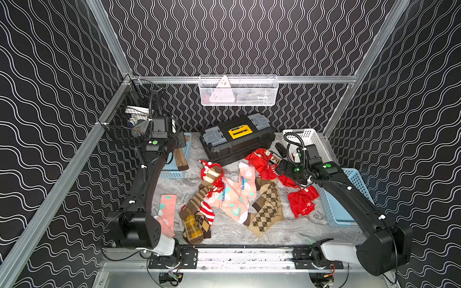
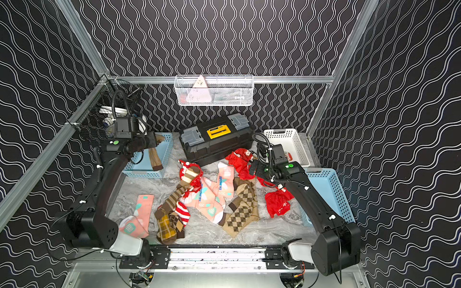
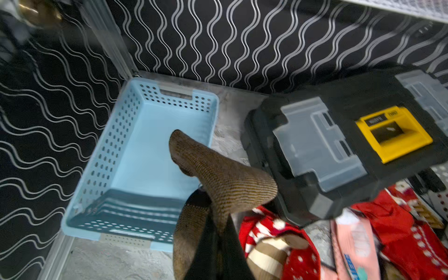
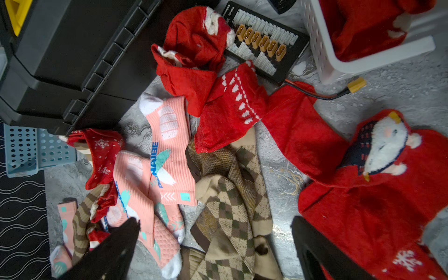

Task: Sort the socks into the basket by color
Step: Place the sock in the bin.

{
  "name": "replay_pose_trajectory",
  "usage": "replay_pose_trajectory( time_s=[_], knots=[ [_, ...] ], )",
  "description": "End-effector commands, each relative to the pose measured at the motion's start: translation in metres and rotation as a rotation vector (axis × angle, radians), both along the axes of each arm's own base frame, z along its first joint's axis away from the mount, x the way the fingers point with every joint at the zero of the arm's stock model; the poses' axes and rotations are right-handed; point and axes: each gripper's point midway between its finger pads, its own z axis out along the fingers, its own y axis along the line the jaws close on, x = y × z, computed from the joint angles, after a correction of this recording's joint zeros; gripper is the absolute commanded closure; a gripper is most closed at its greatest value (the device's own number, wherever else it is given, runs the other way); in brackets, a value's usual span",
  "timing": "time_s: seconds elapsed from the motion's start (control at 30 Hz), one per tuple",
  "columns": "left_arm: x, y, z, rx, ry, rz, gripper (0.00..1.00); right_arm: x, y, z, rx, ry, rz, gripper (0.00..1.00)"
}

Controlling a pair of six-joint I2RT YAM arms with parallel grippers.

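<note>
I will next lower my left gripper into the light blue basket [image 1: 186, 149] and release the plain brown sock over the basket's bare bottom below.
My left gripper [image 3: 218, 218] is shut on a plain brown sock [image 3: 218, 174], which hangs over the near right corner of the light blue basket [image 1: 186, 149] at the back left; this basket [image 3: 116, 145] looks empty inside. My right gripper [image 4: 215, 232] is open, hovering above the sock pile, with a tan-brown argyle sock [image 4: 230, 213] below the gap. Red socks [image 1: 303, 202], salmon-pink socks [image 1: 232, 197], argyle ones [image 1: 267, 207] and a mustard plaid one [image 1: 193, 229] lie mixed mid-table. A white basket [image 1: 309, 139] at the back right holds a red sock [image 4: 363, 24].
A black toolbox [image 1: 237, 139] with a yellow handle sits at the back centre. A second light blue basket [image 1: 354, 182] stands at the right, under my right arm. A charger board [image 4: 261, 46] with yellow plugs lies by the white basket. Wire baskets [image 1: 238, 91] hang on the walls.
</note>
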Motion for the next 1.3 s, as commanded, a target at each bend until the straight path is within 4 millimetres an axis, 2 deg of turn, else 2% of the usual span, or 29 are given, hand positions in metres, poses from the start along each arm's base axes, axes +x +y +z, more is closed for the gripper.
replay_pose_trajectory(
  time_s=[0.0, 0.1, 0.27, 0.3, 0.43, 0.6, 0.8, 0.9, 1.07, 1.13, 1.2, 1.27],
  knots=[
    [0.016, 0.022, 0.005, 0.032, -0.035, 0.030, 1.00, 0.003, 0.003, 0.001, 0.011, -0.006, 0.004, 0.00],
    [0.027, 0.040, -0.003, 0.077, -0.038, 0.071, 1.00, 0.003, 0.005, -0.003, 0.010, 0.002, 0.009, 0.00],
    [0.045, 0.061, -0.040, 0.141, 0.021, 0.107, 1.00, 0.004, 0.005, -0.008, -0.002, 0.013, 0.017, 0.00],
    [0.047, 0.064, -0.048, 0.152, 0.031, 0.111, 1.00, -0.001, 0.003, -0.019, -0.012, 0.040, 0.017, 0.00],
    [0.048, 0.081, -0.078, 0.198, 0.083, 0.146, 1.00, -0.004, 0.002, -0.024, -0.018, 0.055, 0.019, 0.00],
    [0.048, 0.085, -0.120, 0.164, 0.166, 0.143, 1.00, -0.005, 0.003, -0.030, -0.022, 0.071, 0.023, 0.00],
    [0.049, 0.079, -0.153, 0.104, 0.237, 0.128, 1.00, -0.003, 0.007, -0.029, -0.028, 0.073, 0.034, 0.00],
    [0.048, 0.076, -0.164, 0.072, 0.256, 0.127, 0.96, -0.002, 0.008, -0.029, -0.028, 0.073, 0.037, 0.00],
    [0.047, 0.071, -0.166, 0.040, 0.248, 0.120, 0.82, -0.004, 0.010, -0.031, -0.032, 0.076, 0.043, 0.00],
    [0.046, 0.069, -0.162, 0.032, 0.237, 0.116, 0.73, -0.004, 0.011, -0.031, -0.030, 0.075, 0.045, 0.00],
    [0.046, 0.067, -0.155, 0.025, 0.218, 0.114, 0.56, -0.004, 0.012, -0.032, -0.030, 0.077, 0.046, 0.00],
    [0.045, 0.064, -0.147, 0.009, 0.203, 0.110, 0.35, -0.004, 0.014, -0.032, -0.029, 0.077, 0.049, 0.00]
  ],
)
